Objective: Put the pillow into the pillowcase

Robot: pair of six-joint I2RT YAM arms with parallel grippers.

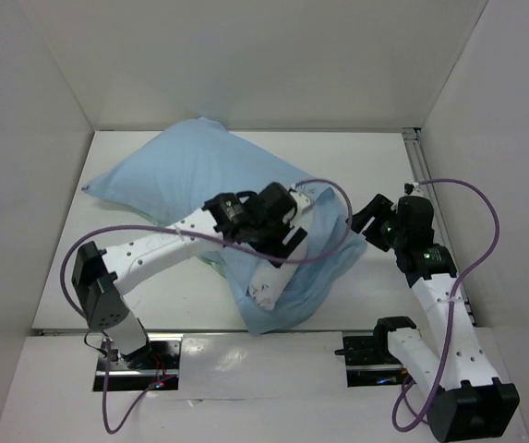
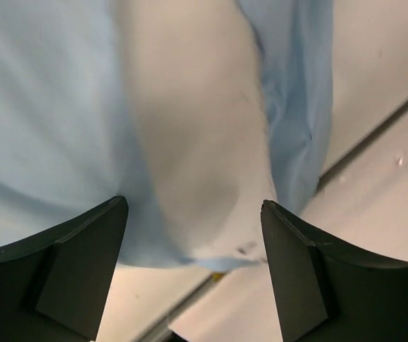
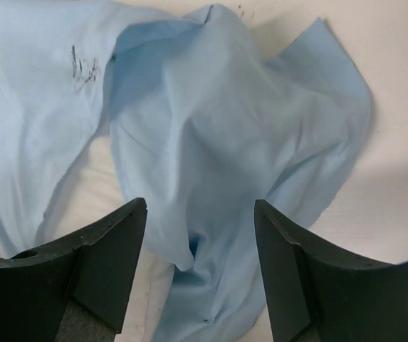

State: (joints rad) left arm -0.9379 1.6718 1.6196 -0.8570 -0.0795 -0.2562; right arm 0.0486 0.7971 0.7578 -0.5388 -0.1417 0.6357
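My left gripper needs to go down next with its open fingers on either side of the pillow's white end (image 1: 270, 278) (image 2: 209, 214) and close. That end is below and still sticks out of the pillowcase.
The light blue pillowcase (image 1: 172, 175) lies slantwise from the back left to the front middle, bulging with the pillow inside. A white end of the pillow (image 1: 278, 277) sticks out of its front opening, with loose blue cloth around it. My left gripper (image 1: 287, 245) is open above this white end. In the left wrist view the pillow (image 2: 196, 128) runs between folds of the pillowcase (image 2: 40, 107), with the open gripper (image 2: 193, 221) holding nothing. My right gripper (image 1: 367, 221) is open at the cloth's right edge. In the right wrist view it (image 3: 200, 214) hovers over crumpled pillowcase (image 3: 232, 128).
White walls enclose the table on the left, back and right. A metal rail (image 1: 421, 166) runs along the right wall. The table's front edge (image 1: 199, 329) lies just past the pillow's end, also in the left wrist view (image 2: 374, 128). Purple cables loop from both arms.
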